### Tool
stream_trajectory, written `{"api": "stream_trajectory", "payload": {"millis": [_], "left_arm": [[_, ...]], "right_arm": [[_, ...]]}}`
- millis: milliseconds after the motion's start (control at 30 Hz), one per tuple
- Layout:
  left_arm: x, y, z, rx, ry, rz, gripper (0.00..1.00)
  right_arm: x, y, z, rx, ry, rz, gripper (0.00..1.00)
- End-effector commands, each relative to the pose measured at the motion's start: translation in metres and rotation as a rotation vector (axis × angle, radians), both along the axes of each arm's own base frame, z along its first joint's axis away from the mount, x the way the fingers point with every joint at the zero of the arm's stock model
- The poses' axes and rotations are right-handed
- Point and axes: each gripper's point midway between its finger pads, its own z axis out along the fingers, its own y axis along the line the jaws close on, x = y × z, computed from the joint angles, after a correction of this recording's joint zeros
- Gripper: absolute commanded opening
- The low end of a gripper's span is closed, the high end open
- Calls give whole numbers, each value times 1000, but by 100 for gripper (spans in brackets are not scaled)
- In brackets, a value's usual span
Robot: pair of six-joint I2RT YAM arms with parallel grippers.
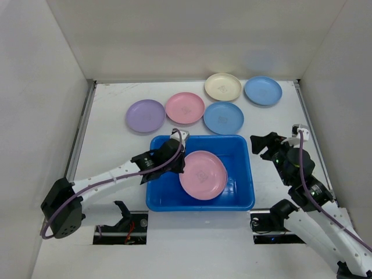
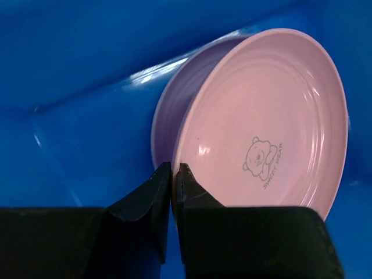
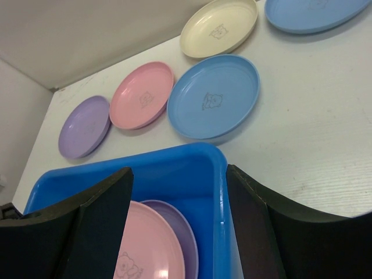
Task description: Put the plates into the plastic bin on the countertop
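Note:
The bare countertop beside the farther light blue plate's near rim [image 1: 269, 104] [image 3: 317, 29] leaves room for a finger, so my right gripper should move outward and lower its open fingers onto that rim.
My left gripper [image 1: 179, 160] is inside the blue plastic bin [image 1: 200, 138], shut on the left rim of a pink plate [image 1: 202, 174]. The left wrist view shows its jaws [image 2: 174, 174] pinching that pink plate [image 2: 267, 122], which is tilted over a lilac plate [image 2: 171, 107] lying in the bin. My right gripper [image 1: 264, 145] is open and empty, just right of the bin's far right corner. In the right wrist view [image 3: 179, 174] the bin's corner [image 3: 218, 174] sits between its fingers, with the pink plate [image 3: 145, 244] and lilac plate [image 3: 185, 232] inside.
Several plates lie on the white countertop [image 1: 116, 151] behind the bin: lilac [image 1: 145, 115], pink [image 1: 185, 107], light blue [image 1: 223, 117], cream [image 1: 222, 86] and another light blue [image 1: 263, 90]. White walls enclose the counter, with metal strips along its sides.

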Motion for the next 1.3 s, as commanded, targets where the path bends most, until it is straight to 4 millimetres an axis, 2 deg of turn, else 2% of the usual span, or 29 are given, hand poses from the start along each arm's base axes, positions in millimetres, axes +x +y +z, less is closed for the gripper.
{"api": "stream_trajectory", "payload": {"millis": [0,233,367,533,667,700,800,833,900,1000,1067,1167,1267], "left_arm": [[11,1,0,-29,-34,37,3],[15,1,-22,-18,-9,45,5],[14,-4,-31,-17,9,33,11],[14,-5,-37,-21,17,27,33],[15,-3,-30,-40,-3,30,52],[15,-2,-26,-49,-10,31,60],[15,-1,-4,-93,-54,36,76],[15,0,9,-119,-76,37,93],[17,1,35,-169,-121,42,100],[24,12,83,-247,-217,83,100],[35,30,116,-286,-297,140,100],[57,68,149,-310,-406,281,100],[84,118,163,-307,-492,471,100]], "right_arm": [[4,-3,6,15,-18,-26,71],[5,-3,3,12,-13,-28,71],[7,-5,2,15,-7,-40,71],[19,-8,-5,1,23,-71,72],[43,-6,-12,18,45,-102,71],[49,-7,-13,19,46,-110,71],[79,-17,-18,18,66,-168,72],[91,-24,-21,17,81,-195,72],[116,-39,-33,33,122,-245,72],[153,-63,-54,108,183,-295,71],[178,-79,-67,147,220,-318,70],[213,-101,-86,206,282,-358,70],[247,-113,-99,309,328,-355,68]]}}
